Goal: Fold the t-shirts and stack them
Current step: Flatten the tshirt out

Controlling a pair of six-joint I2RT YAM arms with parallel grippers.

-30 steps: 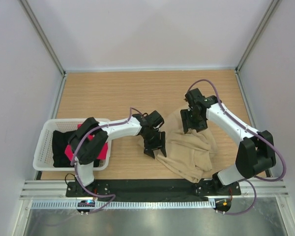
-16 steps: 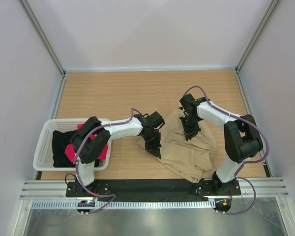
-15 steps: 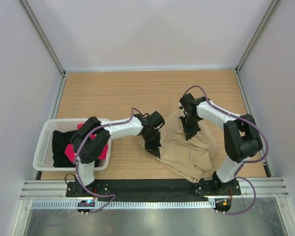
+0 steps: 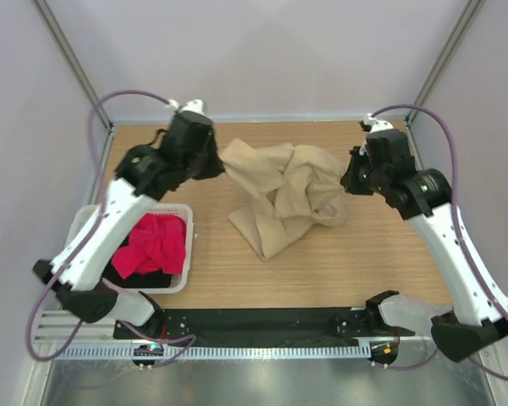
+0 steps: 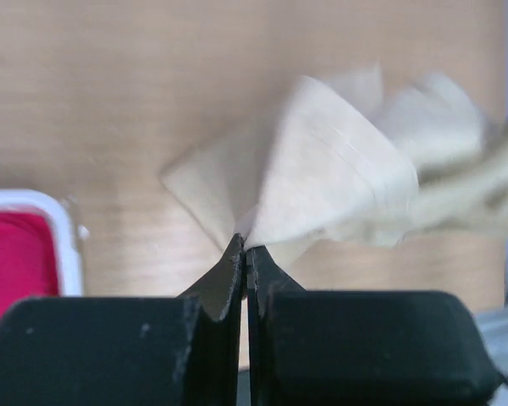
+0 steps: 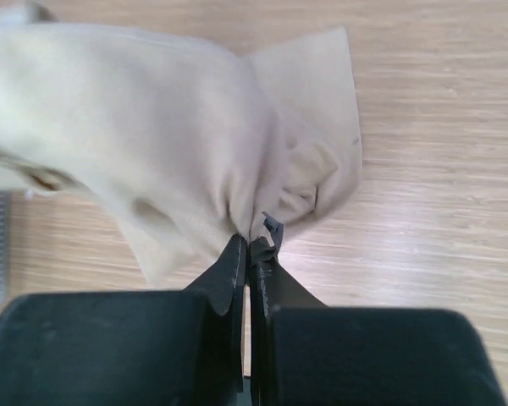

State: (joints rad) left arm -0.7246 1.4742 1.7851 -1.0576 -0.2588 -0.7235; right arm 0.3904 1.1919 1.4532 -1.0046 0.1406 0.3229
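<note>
The tan t-shirt (image 4: 281, 193) hangs bunched. Next, I will lift my right gripper, then swing it outward and let go of the t-shirt's edge high above the table, further to the right in the top view.
The tan t-shirt (image 4: 281, 193) hangs bunched in the air above the table's middle, stretched between both arms. My left gripper (image 4: 221, 165) is shut on its left edge, and the left wrist view shows the tan t-shirt (image 5: 322, 173) pinched at my left gripper (image 5: 244, 247). My right gripper (image 4: 347, 179) is shut on the right edge, where the right wrist view shows the tan t-shirt (image 6: 152, 127) gathered at my right gripper (image 6: 251, 241). The red-pink t-shirt (image 4: 154, 244) lies on a black t-shirt (image 4: 148, 278) in the basket.
A white slotted basket (image 4: 76, 230) stands at the table's left front. Its corner (image 5: 63, 237) shows in the left wrist view with the red-pink cloth (image 5: 13, 262) inside. White walls and metal posts enclose the wooden table (image 4: 339, 262).
Both grippers have closed on the tan t-shirt and lifted it off the table. The arms have swung up and apart toward the back, spreading the cloth between them.
</note>
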